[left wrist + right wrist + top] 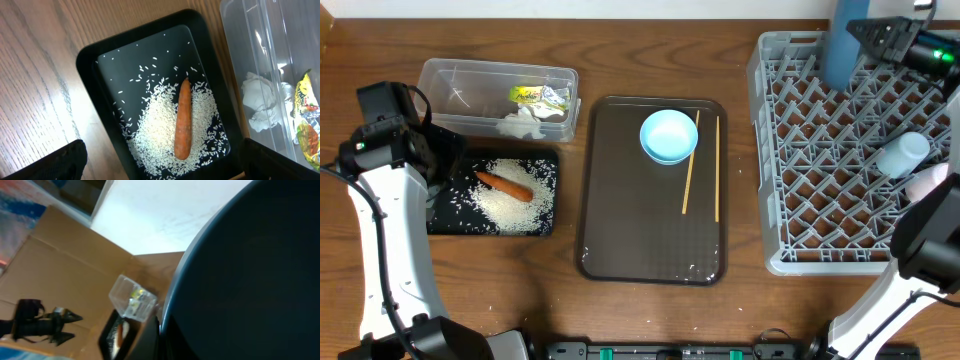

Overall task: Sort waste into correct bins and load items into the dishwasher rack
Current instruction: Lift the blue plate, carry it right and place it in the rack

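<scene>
My right gripper lowers the on-edge blue plate a little onto the far side of the grey rack next, since the slots there are empty.
The black tray (545, 160) holds loose rice (515, 205) and the orange carrot (503, 184); both also show in the left wrist view, rice (155, 125) and carrot (183, 120). My left gripper (438, 165) (162, 152) hangs open and empty above the tray's near end. The clear tub (450, 80) holds white paper wads (525, 120) (260, 102) and the green-yellow wrapper (540, 97) (307, 120). My right gripper (868, 35) (159, 330) is shut on the rim of the blue plate (838, 45) (250, 280), held on edge over the far side of the grey rack (820, 190).
A brown serving tray (650, 230) in the middle holds the light-blue bowl (668, 135) and two wooden chopsticks (690, 165). A pale cup (903, 155) lies on its side in the rack, with another pale item (930, 182) beside it, partly hidden by my right arm.
</scene>
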You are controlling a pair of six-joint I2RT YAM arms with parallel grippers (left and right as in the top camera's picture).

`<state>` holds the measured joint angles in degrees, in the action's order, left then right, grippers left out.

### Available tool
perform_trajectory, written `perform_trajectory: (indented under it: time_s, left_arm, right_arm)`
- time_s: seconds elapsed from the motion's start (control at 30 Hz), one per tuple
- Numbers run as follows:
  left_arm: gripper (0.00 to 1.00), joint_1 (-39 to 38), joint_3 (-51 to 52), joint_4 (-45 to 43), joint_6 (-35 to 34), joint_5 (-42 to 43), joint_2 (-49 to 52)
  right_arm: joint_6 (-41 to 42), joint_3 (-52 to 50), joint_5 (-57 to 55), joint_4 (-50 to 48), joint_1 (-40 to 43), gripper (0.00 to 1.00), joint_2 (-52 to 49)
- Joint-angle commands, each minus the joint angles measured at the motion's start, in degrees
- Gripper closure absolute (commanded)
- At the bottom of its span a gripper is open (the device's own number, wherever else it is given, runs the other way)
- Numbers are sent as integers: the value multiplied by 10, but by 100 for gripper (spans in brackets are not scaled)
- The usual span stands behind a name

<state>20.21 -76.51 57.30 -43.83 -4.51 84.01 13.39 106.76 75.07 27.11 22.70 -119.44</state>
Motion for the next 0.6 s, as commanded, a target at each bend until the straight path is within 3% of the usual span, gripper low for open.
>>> perform_trajectory:
  time_s: [0.0,0.3,0.57]
  left_arm:
    - [2,2,0,3,1,-7,4]
    - [2,2,0,3,1,-7,4]
    - [2,2,0,3,1,-7,4]
  right_arm:
    - [12,3,52,-6,-3,99,0]
    - [33,3,60,16,-2,99,0]
    - [33,3,-38,92,5,99,0]
